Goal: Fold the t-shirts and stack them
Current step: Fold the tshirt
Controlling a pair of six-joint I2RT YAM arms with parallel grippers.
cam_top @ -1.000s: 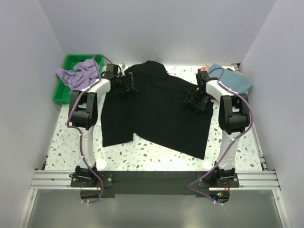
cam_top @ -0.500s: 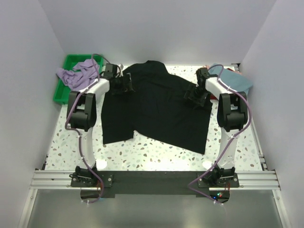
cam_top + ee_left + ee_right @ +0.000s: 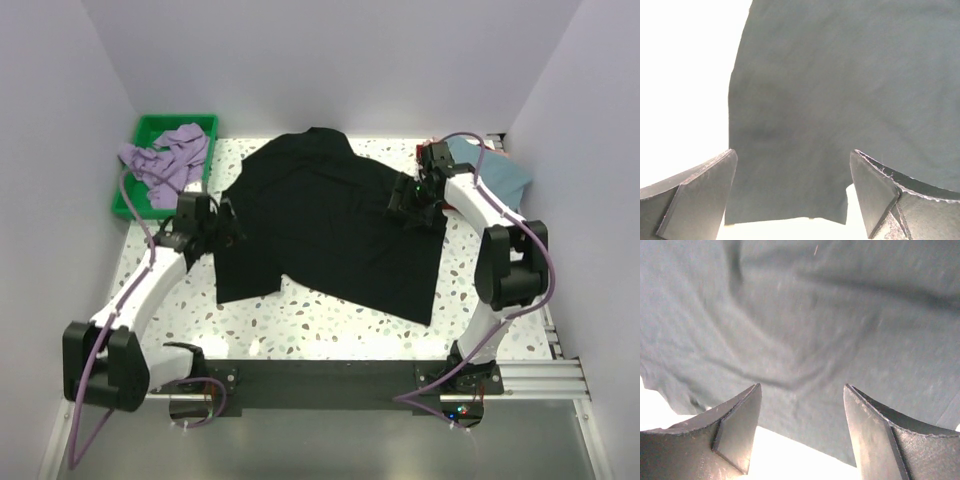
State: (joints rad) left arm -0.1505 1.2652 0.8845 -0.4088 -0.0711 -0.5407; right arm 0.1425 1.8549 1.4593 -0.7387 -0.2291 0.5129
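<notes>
Bare tabletop borders the sleeve's near outside corner (image 3: pixel 219 300) (image 3: pixel 727 221), so next my left gripper should draw back and down onto that corner, which lies below it toward my base.
The large black t-shirt (image 3: pixel 330 225) lies spread flat on the speckled table. My left gripper (image 3: pixel 228 222) is open at its left edge; the left wrist view shows a black sleeve (image 3: pixel 830 110) between and beyond the spread fingers, with nothing held. My right gripper (image 3: pixel 405 205) is open above the shirt's right part; the right wrist view shows wrinkled black cloth (image 3: pixel 805 325) under it. The lavender t-shirt (image 3: pixel 165 158) lies crumpled over the green tray. The teal-blue t-shirt (image 3: pixel 495 168) lies at the back right, with a bit of pink or red cloth (image 3: pixel 428 147) beside it.
The green plastic tray (image 3: pixel 150 128) stands at the back left corner. White walls close in the table on three sides. The arm bases and a metal rail (image 3: pixel 320 378) run along the near edge.
My left arm has swung away from the shirt's upper left down to its left edge, and its elbow now lies low at the near left. My right gripper shifted slightly toward the back.
</notes>
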